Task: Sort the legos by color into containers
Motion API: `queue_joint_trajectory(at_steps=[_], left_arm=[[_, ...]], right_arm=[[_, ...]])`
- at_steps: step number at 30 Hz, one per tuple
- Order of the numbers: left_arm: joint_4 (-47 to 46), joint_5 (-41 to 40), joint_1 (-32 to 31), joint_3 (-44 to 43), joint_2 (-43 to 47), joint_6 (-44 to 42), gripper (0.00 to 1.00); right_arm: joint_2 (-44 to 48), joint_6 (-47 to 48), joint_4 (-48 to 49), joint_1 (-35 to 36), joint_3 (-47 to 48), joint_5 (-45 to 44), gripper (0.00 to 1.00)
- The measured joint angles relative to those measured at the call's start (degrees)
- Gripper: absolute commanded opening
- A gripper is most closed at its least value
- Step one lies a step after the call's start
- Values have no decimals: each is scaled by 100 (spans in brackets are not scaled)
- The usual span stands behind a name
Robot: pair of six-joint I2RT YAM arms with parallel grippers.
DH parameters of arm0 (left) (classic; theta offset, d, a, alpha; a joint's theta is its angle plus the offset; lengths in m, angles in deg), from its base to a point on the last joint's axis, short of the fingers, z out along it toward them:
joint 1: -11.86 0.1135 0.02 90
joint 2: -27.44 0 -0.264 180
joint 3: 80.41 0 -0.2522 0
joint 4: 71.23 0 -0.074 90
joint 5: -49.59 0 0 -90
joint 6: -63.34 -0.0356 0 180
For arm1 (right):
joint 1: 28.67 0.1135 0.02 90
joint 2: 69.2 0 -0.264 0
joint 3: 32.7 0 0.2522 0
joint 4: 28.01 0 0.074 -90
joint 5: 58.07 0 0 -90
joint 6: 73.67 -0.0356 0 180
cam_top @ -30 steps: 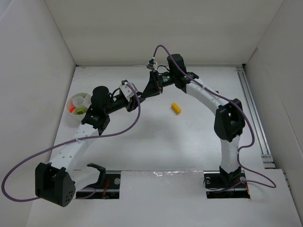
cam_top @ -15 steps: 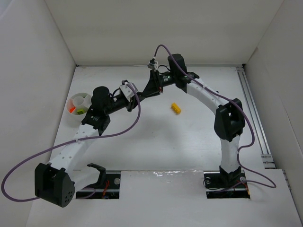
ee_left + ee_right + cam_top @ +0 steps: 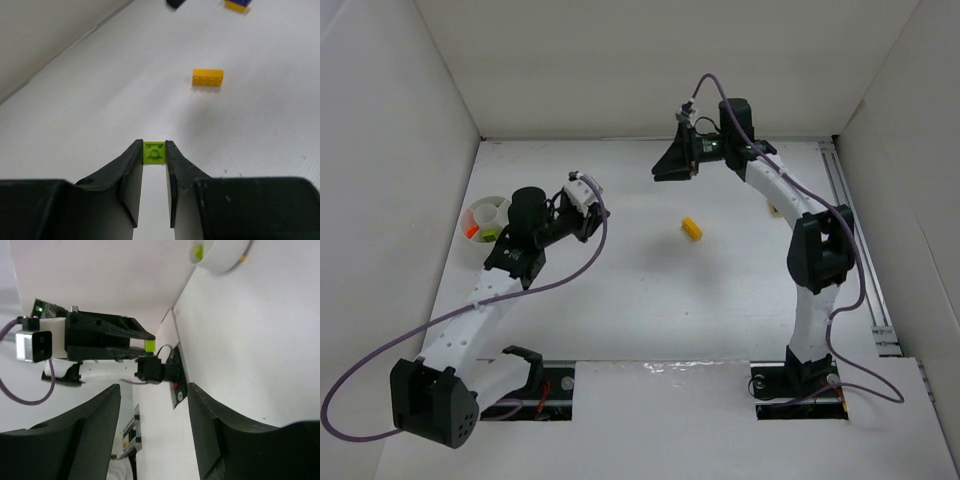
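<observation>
My left gripper swings to the left in the top view over the bowl's lime bricks next and releases the matching brick.
A lime brick is pinched between the fingertips of my left gripper, which is held above the table. In the top view, the left gripper sits left of centre, and the white bowl lies further left with orange and lime bricks inside. My right gripper hangs open near the back wall with nothing in it. In the right wrist view, the right gripper looks towards the left gripper holding the lime brick. A yellow brick lies on the table between the arms.
White walls close in the table on the left, back and right. A metal rail runs along the right side. A yellow and purple brick lies far off, beyond the yellow brick. The bowl shows at the top of the right wrist view.
The two grippers were together at the middle back. The right gripper has opened and pulled away to the right. The left gripper has drawn back leftward, keeping the lime brick.
</observation>
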Motion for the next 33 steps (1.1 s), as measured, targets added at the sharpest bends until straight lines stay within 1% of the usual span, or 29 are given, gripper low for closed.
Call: queue_joint_trajectory(at_steps=[2, 4, 7, 9, 12, 15, 18, 24, 33], left_arm=[[361, -133, 188, 0, 136, 22, 0], [802, -308, 437, -20, 282, 83, 0], [1543, -710, 787, -210, 352, 197, 0], [1989, -994, 1008, -372, 334, 282, 0], [2557, -1318, 1458, -562, 299, 389, 0], [2994, -1521, 2011, -693, 168, 463, 0], [3318, -1683, 2520, -848, -109, 527, 0], [3589, -1858, 3165, -1191, -713, 730, 0], [3598, -2330, 3244, -1340, -935, 1224, 0]], right_arm=[[79, 55, 0, -289, -46, -109, 63], [181, 264, -212, -551, -76, -317, 63], [295, 997, -828, -802, -15, -933, 63], [363, 1655, -1384, -798, 57, -1762, 63], [509, 2227, -1797, -551, 24, -2732, 63], [662, 2603, -2061, -234, -52, -3370, 63], [726, 2796, -2203, -66, -55, -3668, 63], [741, 2977, -2350, -138, -52, -4035, 63], [734, 3047, -2483, -199, -33, -4155, 63]])
